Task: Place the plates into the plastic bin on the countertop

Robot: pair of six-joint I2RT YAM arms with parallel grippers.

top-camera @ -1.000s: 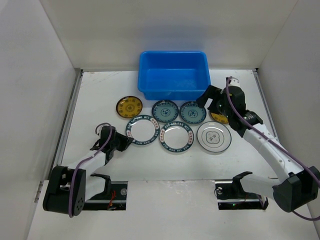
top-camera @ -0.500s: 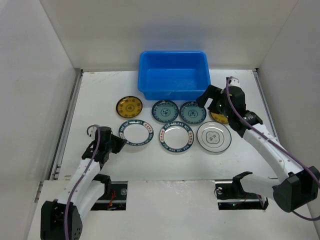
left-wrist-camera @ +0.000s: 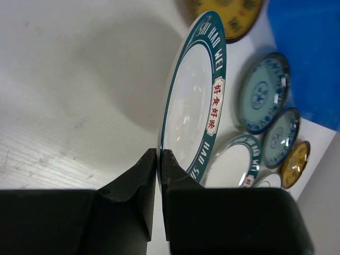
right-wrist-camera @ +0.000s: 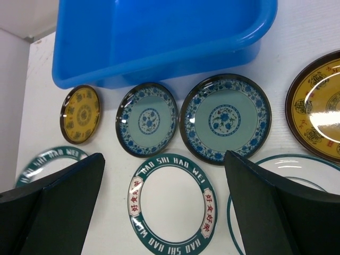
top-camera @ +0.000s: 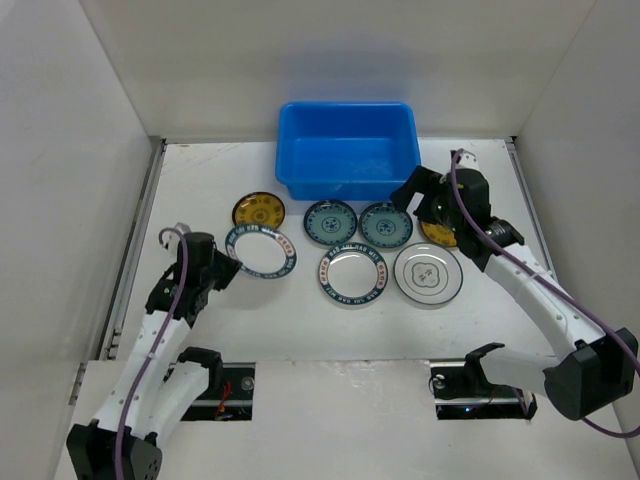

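Observation:
The blue bin (top-camera: 345, 187) is empty behind its raised sides. My left gripper should next lift the plate outward, then lower it inside the bin.
My left gripper (top-camera: 228, 264) (left-wrist-camera: 158, 155) is shut on the left rim of a white plate with a teal lettered rim (top-camera: 261, 250) (left-wrist-camera: 194, 101), which hangs tilted above the countertop (top-camera: 200, 180). The blue plastic bin (top-camera: 345, 187) (right-wrist-camera: 159, 66) stands at the back. In front of it lie a yellow plate (top-camera: 258, 210), two teal patterned plates (top-camera: 330, 222) (top-camera: 385, 224), a second lettered plate (top-camera: 352, 273) (right-wrist-camera: 171, 207), a white plate with a centre mark (top-camera: 428, 272), and another yellow plate (top-camera: 437, 235) partly under the right arm. My right gripper (top-camera: 412, 197) (right-wrist-camera: 164, 159) hovers open above the middle plates.
White walls close in the countertop on the left, back and right. The bin's front wall stands just behind the row of plates. Both arm bases (top-camera: 200, 375) sit at the near edge.
My left arm has risen and swung left, lifting the lettered plate off the countertop and tilting it. The right arm has barely moved.

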